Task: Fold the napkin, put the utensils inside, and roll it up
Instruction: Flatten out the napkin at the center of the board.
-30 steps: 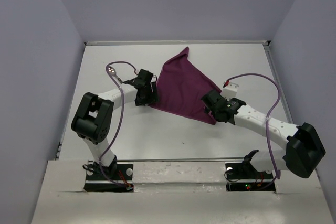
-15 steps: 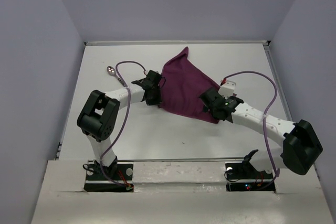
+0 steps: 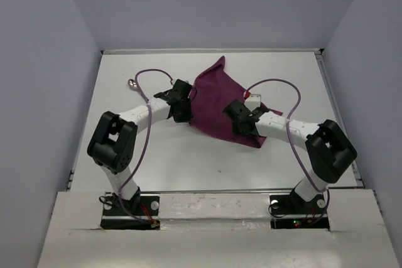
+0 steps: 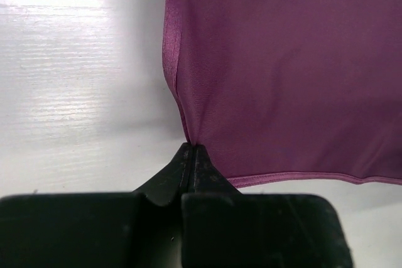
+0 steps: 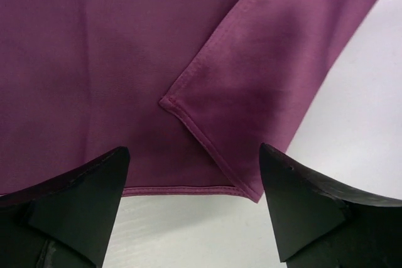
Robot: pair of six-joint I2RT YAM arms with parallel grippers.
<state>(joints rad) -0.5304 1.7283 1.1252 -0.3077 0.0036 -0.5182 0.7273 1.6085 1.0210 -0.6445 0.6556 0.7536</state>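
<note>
I will next move my right gripper to the right in the top view and down onto the napkin's folded-over flap point(image 5: 229, 83), because this flap is doubled over the napkin point(image 5: 94, 61).
The plum-purple napkin point(image 3: 217, 95) lies in a rough triangle on the white table, one point toward the back. My left gripper point(image 3: 186, 110) is at its left edge. In the left wrist view the gripper point(image 4: 191, 147) is shut, pinching the napkin's point(image 4: 282, 73) hemmed corner. My right gripper point(image 3: 242, 123) hovers over the near right corner. In the right wrist view it point(image 5: 191, 155) stands open, with the napkin point(image 5: 94, 61) and a folded-over flap below and between its fingertips point(image 5: 276, 167). A grey spoon point(image 3: 132, 83) lies at the far left, its handle partly behind the cable.
Purple cables point(image 3: 271, 82) arch over both arms. A raised rim point(image 3: 207, 50) borders the table at the back and sides. A small dark speck point(image 3: 219, 170) lies on the table near the front.
My left gripper went from open to shut on the napkin's left corner. The right arm swung left, further over the napkin's near corner, jaws still open.
</note>
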